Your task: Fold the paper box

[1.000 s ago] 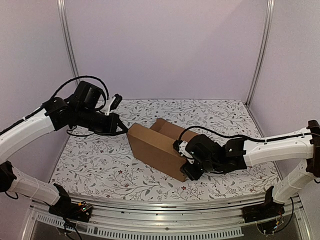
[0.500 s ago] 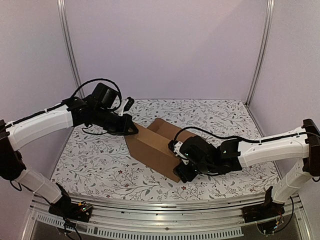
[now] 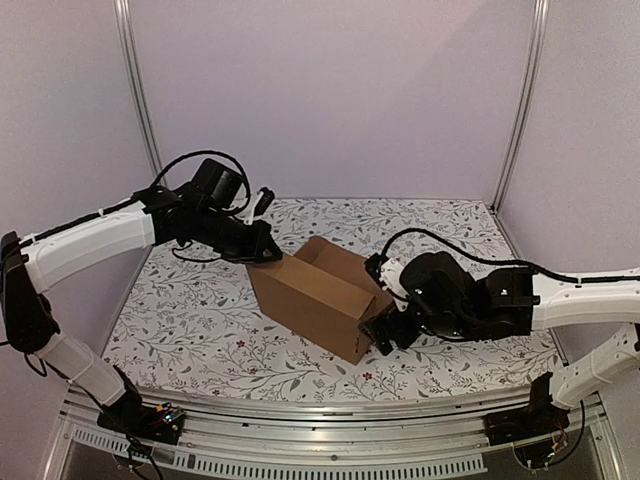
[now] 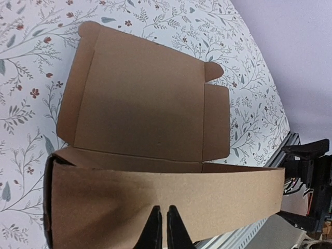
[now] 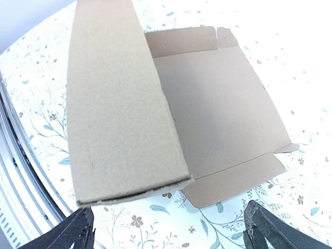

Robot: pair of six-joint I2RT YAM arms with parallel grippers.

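The box's lid still lies flat. My right gripper should next move outward past the end of the box's raised side and close on the lid's nearest side flap point(image 5: 234, 180).
The paper box point(image 3: 318, 300) is brown cardboard aslant mid-table, its body standing on one long side and a flat panel with small flaps behind it. My left gripper point(image 3: 264, 253) is shut and empty, its tips at the box's upper left corner. In the left wrist view the shut left gripper point(image 4: 161, 220) points onto the box's body point(image 4: 171, 194). My right gripper point(image 3: 385, 335) stands wide open just off the box's right end. In the right wrist view its fingers point(image 5: 78, 231) straddle bare cloth below the box's body point(image 5: 119, 114), touching nothing.
The floral tablecloth point(image 3: 200, 330) covers the table. An aluminium rail point(image 3: 300, 415) runs along the near edge. Lilac walls and two metal posts point(image 3: 140, 100) close in the back and sides.
My left gripper has moved right, up to the box's left corner. My right gripper has opened wide and its arm has drawn back to the right; the box has turned slightly.
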